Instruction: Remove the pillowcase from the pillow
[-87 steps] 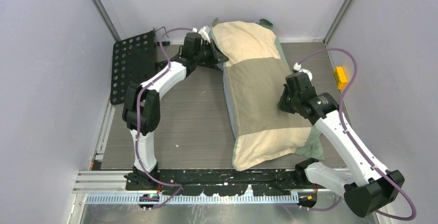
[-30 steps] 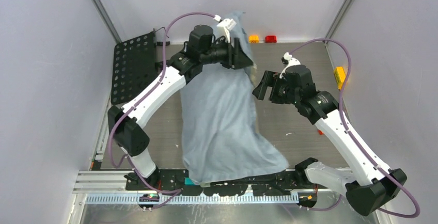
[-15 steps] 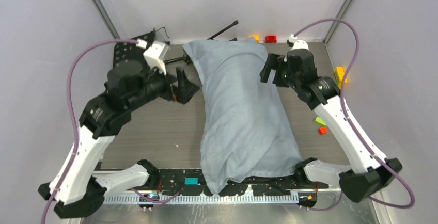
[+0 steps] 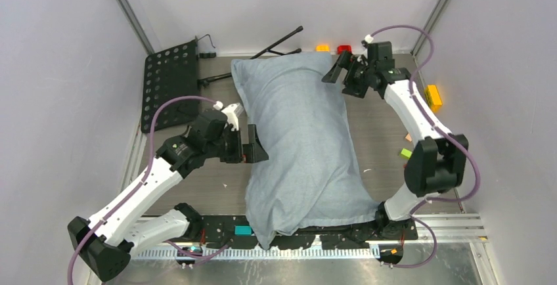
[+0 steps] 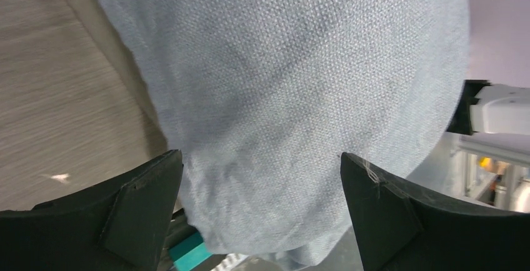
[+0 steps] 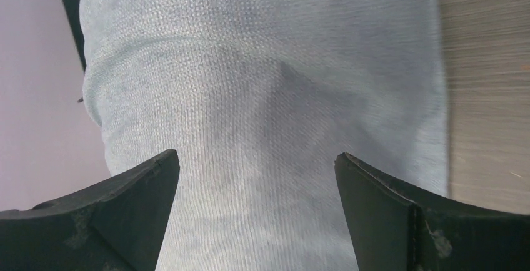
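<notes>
My right gripper should next move down and to the left in the top view, onto the cloth near the pillowcase's far corner (image 4: 318,92) (image 6: 253,140), because that spot is below its fingers.
The pillowcase (image 4: 299,140), pale blue-grey side up, lies stuffed and plump down the middle of the table, from the back wall to over the front rail. The pillow is hidden inside it. My left gripper (image 4: 253,146) stands open against the case's left edge, halfway along. In the left wrist view the gripper (image 5: 261,187) has the blue-grey cloth (image 5: 294,71) filling the gap between wide jaws. My right gripper (image 4: 343,77) is open at the case's far right corner. In the right wrist view that gripper (image 6: 256,187) also has the cloth (image 6: 269,65) between wide jaws.
A black perforated plate (image 4: 169,83) lies at the back left and a black rod (image 4: 281,41) behind the case. Small orange (image 4: 322,48) and red (image 4: 344,49) blocks sit at the back, a yellow one (image 4: 433,94) at right, a green one (image 4: 406,153) nearer. A teal block (image 4: 244,230) is on the front rail.
The case now lies blue-grey side up instead of patchwork side up. Both grippers have let go and opened wide. The left arm dropped to the case's left edge; the right moved to its far corner.
</notes>
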